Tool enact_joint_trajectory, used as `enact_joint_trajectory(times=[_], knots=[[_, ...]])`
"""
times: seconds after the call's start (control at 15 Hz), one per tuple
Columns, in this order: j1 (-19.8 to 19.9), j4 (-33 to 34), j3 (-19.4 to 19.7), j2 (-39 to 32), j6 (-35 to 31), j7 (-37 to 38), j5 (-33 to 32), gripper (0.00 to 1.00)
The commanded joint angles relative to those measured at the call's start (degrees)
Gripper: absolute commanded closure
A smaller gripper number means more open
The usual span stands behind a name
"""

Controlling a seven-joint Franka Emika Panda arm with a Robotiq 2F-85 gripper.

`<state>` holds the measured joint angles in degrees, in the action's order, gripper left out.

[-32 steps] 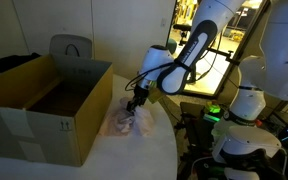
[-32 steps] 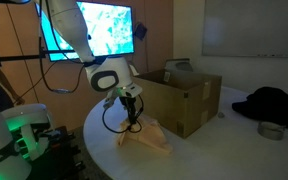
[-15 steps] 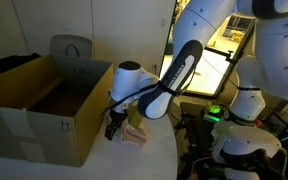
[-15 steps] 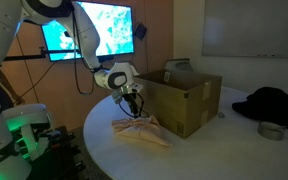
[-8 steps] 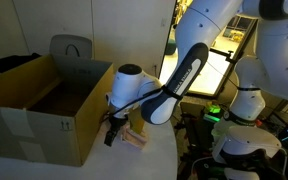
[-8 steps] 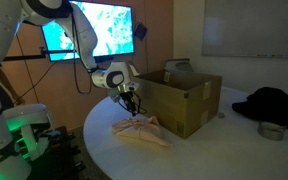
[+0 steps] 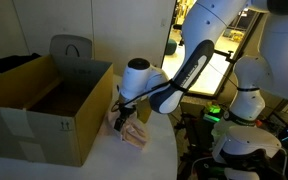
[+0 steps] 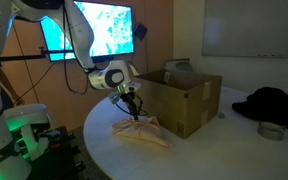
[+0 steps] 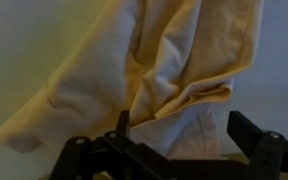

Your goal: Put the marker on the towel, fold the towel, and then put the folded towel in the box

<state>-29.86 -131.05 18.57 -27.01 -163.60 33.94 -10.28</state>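
My gripper moves to the left in the wrist view and down onto the towel's broad fold (image 7: pixel 132 129) (image 9: pixel 52 115) next, since its open fingers still hang above the cloth.
The towel (image 7: pixel 133 135), pale yellow-pink, lies bunched in folds on the round white table (image 8: pixel 199 155), close to the near corner of the open cardboard box (image 7: pixel 44 105). In both exterior views my gripper (image 7: pixel 120 118) hangs just above the towel (image 8: pixel 142 132), beside the box (image 8: pixel 184 95). The wrist view shows the towel (image 9: pixel 174 60) spread below the gripper (image 9: pixel 184 135); its two dark fingers (image 9: pixel 250 130) stand wide apart with cloth under the gap, not pinched. The marker is hidden or out of view.
A black cloth (image 8: pixel 274 100) and a small round grey tin (image 8: pixel 271 130) lie on the far side of the table. A white robot base with a green light (image 8: pixel 19 135) stands off the table's edge (image 7: pixel 174 150). A grey chair (image 7: pixel 72 48) is behind the box.
The jaws have opened and let go of the towel, which now rests on the table. The gripper has moved slightly lower above it.
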Motion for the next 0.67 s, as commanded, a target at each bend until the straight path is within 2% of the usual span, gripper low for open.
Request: enact_joint_trajectory(times=[0.0, 0.2, 0.4, 0.53, 0.6], knots=[[-1.4, -4.4, 2.9, 4.1, 1.3, 5.4, -3.2, 0.00], [2.1, -5.1, 0.5, 3.8, 3.0, 5.5, -2.2, 0.00], [9.6, -4.2, -5.3, 0.1, 1.1, 0.7, 1.8, 0.00], [16.0, -2.4, -10.2, -3.5, -0.1, -3.7, 6.5, 0.00], [18.0, -1.6, -11.5, -5.1, -0.6, -4.9, 8.6, 0.00]])
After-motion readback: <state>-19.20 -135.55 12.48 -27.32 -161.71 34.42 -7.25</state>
